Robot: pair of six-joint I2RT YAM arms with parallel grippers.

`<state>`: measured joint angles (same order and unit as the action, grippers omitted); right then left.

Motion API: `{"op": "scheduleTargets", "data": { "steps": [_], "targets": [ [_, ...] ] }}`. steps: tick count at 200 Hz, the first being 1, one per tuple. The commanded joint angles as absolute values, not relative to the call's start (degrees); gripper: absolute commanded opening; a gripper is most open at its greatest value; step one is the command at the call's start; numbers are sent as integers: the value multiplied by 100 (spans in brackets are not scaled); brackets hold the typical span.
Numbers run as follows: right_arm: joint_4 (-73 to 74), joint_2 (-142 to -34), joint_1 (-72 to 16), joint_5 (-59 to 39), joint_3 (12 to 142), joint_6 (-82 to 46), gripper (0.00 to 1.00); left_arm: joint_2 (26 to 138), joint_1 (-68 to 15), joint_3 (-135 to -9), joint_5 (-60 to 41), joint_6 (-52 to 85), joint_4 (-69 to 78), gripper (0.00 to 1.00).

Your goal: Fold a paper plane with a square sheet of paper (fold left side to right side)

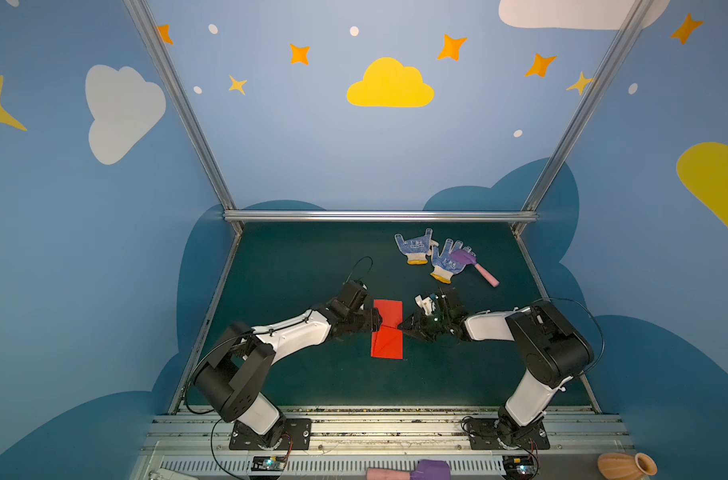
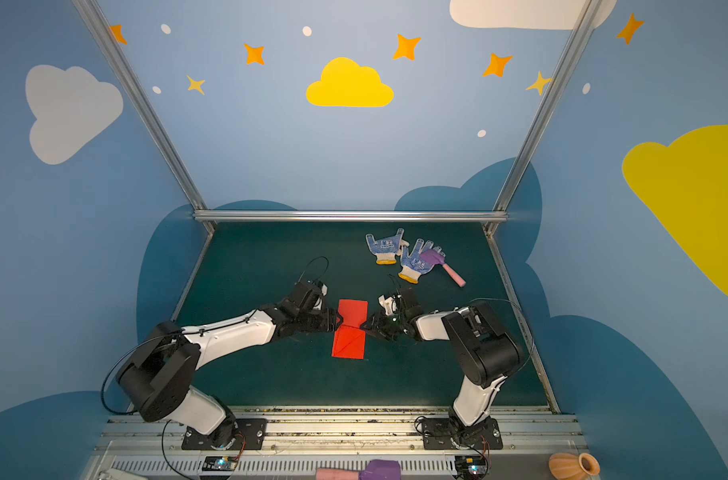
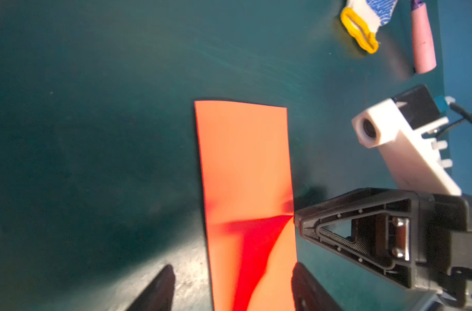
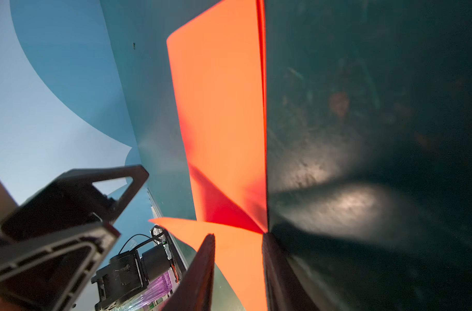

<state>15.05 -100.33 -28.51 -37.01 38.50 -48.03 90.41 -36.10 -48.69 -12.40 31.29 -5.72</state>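
My left gripper should next lower its open fingers to the mat and close them on the paper's edge (image 1: 373, 332) (image 3: 206, 224) beside the crease, since my right gripper meets the opposite edge.
The square sheet of paper (image 1: 388, 328) (image 2: 349, 328) is a narrow red rectangle, folded in half, lying lengthwise on the green mat in both top views. A crease crosses its middle, and a diagonal fold shows in its near half. My left gripper (image 1: 378, 322) (image 3: 233, 269) is at the paper's left edge, open, with its fingers astride the strip (image 3: 245, 175). My right gripper (image 1: 400, 326) (image 4: 238, 237) meets the right edge at the crease. Its jaws stand apart with the paper's (image 4: 224, 107) edge between them, not clamped. No paper plane shape shows.
Two blue-dotted white gloves (image 1: 414, 249) (image 1: 447, 262) and a purple-and-pink spatula (image 1: 476, 266) lie at the back right of the mat. A second spatula (image 1: 412, 471) and an orange vase (image 1: 626, 465) sit on the front rail. Metal frame bars (image 1: 378, 215) border the mat.
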Motion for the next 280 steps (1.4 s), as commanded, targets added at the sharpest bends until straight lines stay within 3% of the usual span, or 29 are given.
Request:
{"op": "scheduleTargets", "data": {
  "steps": [1,107,169,204,232,257,280],
  "targets": [
    [785,-10280,-2870,-3329,3644,-4807,32,9443,-3427,-5124,-2150,3096,-819,74],
    [788,-10441,-2824,-3334,3629,-4720,29,10861,-3159,-5722,-3449,3018,-301,68],
    [791,-10545,-2755,-3361,3624,-4663,29,10643,-3060,-5387,-3926,3164,584,63],
    [806,-10556,-2747,-3374,3641,-4665,29,10584,-2920,-5326,-3809,3232,572,40],
    [782,-10501,-2729,-3452,3684,-4671,31,10635,-2867,-5425,-3621,3231,303,4],
    [637,-10099,-2641,-3560,3713,-4676,39,10123,-2836,-5466,-3215,3041,-207,3],
    [197,-9491,-2567,-3472,3756,-4535,49,9237,-2892,-5785,-1929,2570,-1616,3]
  ]
}}
